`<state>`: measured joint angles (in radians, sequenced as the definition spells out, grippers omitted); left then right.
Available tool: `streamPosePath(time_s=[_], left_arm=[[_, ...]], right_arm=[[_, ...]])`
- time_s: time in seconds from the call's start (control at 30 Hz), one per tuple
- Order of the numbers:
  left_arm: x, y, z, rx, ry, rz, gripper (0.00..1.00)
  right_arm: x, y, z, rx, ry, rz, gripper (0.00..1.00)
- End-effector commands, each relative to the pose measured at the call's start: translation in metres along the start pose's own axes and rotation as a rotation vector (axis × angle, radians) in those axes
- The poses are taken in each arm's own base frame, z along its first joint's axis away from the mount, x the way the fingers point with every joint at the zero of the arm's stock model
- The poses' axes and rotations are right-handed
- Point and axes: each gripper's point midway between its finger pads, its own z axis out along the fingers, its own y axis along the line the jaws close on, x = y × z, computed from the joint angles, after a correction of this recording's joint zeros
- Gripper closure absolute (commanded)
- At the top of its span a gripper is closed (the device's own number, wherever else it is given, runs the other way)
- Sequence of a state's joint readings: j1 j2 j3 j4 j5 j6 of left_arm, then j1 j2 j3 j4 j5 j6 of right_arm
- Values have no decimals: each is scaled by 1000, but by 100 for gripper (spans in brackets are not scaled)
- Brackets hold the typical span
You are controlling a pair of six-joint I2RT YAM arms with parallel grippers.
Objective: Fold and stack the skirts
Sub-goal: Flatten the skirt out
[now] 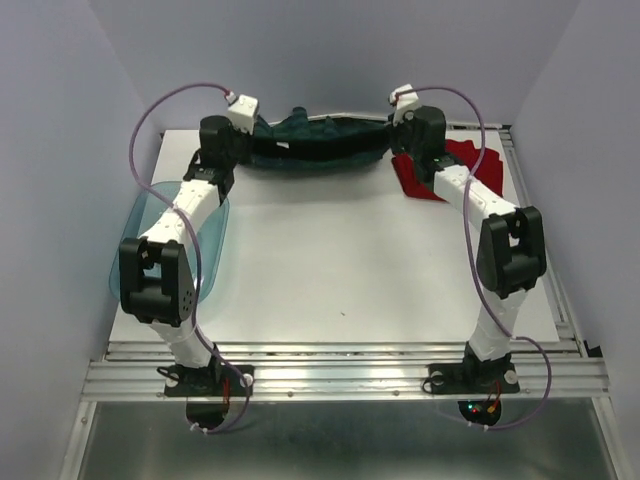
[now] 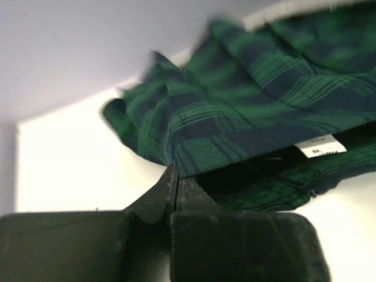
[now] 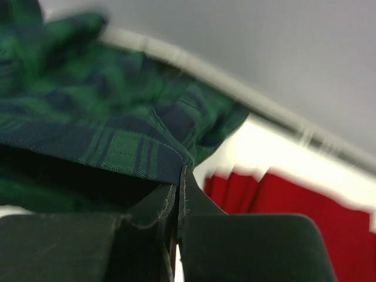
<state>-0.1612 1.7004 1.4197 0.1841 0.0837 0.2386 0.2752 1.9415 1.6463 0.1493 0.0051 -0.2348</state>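
Observation:
The robot's left gripper needs to move back and down to spread the bunched plaid skirt, then let go of its corner over the bare tabletop, which is below the gripper, toward the robot's base.
The plaid skirt (image 1: 315,143) is stretched between both grippers along the far edge of the table. My left gripper (image 1: 232,148) is shut on its left waistband corner (image 2: 194,154); the jaws pinch the cloth edge, and my left gripper (image 2: 176,171) shows its tips closed. A white label (image 2: 320,146) shows inside the waistband. My right gripper (image 1: 415,140) is shut on the right corner of the plaid skirt (image 3: 117,135); its tips (image 3: 181,176) are closed on the waistband edge. The red skirt (image 1: 455,170) lies at the far right, partly under my right arm, and shows in the right wrist view (image 3: 294,205).
A translucent teal tub (image 1: 205,245) sits at the table's left edge, under my left arm. The white table top (image 1: 340,260) spreads across the middle. Grey walls close the back and sides. A metal rail (image 1: 340,375) runs along the near edge.

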Motion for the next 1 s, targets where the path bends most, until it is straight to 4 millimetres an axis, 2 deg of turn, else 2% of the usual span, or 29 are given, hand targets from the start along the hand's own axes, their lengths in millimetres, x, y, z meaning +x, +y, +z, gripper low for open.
streamPosePath(time_s=[0.0, 0.03, 0.1, 0.13, 0.2, 0.23, 0.3, 0.37, 0.4, 0.5, 0.53, 0.57, 0.67, 0.7, 0.77, 0.8, 0.87, 0.9, 0.93, 0.97], left_arm=[[23, -16, -42, 90, 14, 45, 100], [50, -23, -48, 112, 70, 41, 100], [62, -28, -64, 128, 96, 43, 100], [70, -31, -68, 142, 115, 42, 100], [91, -40, -80, 179, 182, 30, 100], [98, -43, -84, 196, 207, 22, 100], [111, -49, -95, 227, 257, 18, 100], [129, -54, -106, 258, 314, 40, 100], [134, -57, -115, 276, 335, 49, 100], [146, -63, -134, 333, 351, 120, 100], [151, -66, -141, 352, 366, 137, 100], [159, -69, -148, 372, 380, 157, 100], [163, -79, -171, 450, 366, 283, 99], [165, -88, -177, 481, 362, 311, 98], [181, -100, -192, 531, 386, 353, 93], [178, -112, -200, 568, 364, 403, 86], [185, -127, -211, 620, 364, 439, 75], [181, -133, -216, 628, 344, 451, 63], [179, -147, -221, 661, 331, 448, 58], [174, -152, -224, 661, 312, 437, 53]], right_arm=[[7, 11, -52, -98, 24, 0, 99], [33, 17, -63, -113, 81, -2, 99], [42, 22, -79, -135, 101, -9, 99], [37, 22, -90, -141, 96, -12, 99], [51, 28, -101, -174, 153, -12, 99], [50, 29, -105, -182, 159, -18, 99], [67, 38, -118, -237, 236, -28, 99], [73, 42, -128, -268, 259, -44, 99], [84, 49, -137, -307, 294, -46, 99], [95, 60, -156, -382, 331, -57, 99], [109, 65, -165, -410, 371, -66, 99], [113, 67, -171, -428, 386, -73, 99], [134, 74, -195, -489, 450, -106, 99], [133, 74, -201, -493, 446, -115, 99], [146, 78, -214, -520, 473, -127, 99], [147, 81, -223, -556, 472, -150, 93], [153, 84, -233, -579, 485, -159, 90], [164, 87, -240, -596, 509, -161, 87], [164, 92, -245, -613, 507, -169, 83], [167, 94, -249, -624, 517, -166, 79]])
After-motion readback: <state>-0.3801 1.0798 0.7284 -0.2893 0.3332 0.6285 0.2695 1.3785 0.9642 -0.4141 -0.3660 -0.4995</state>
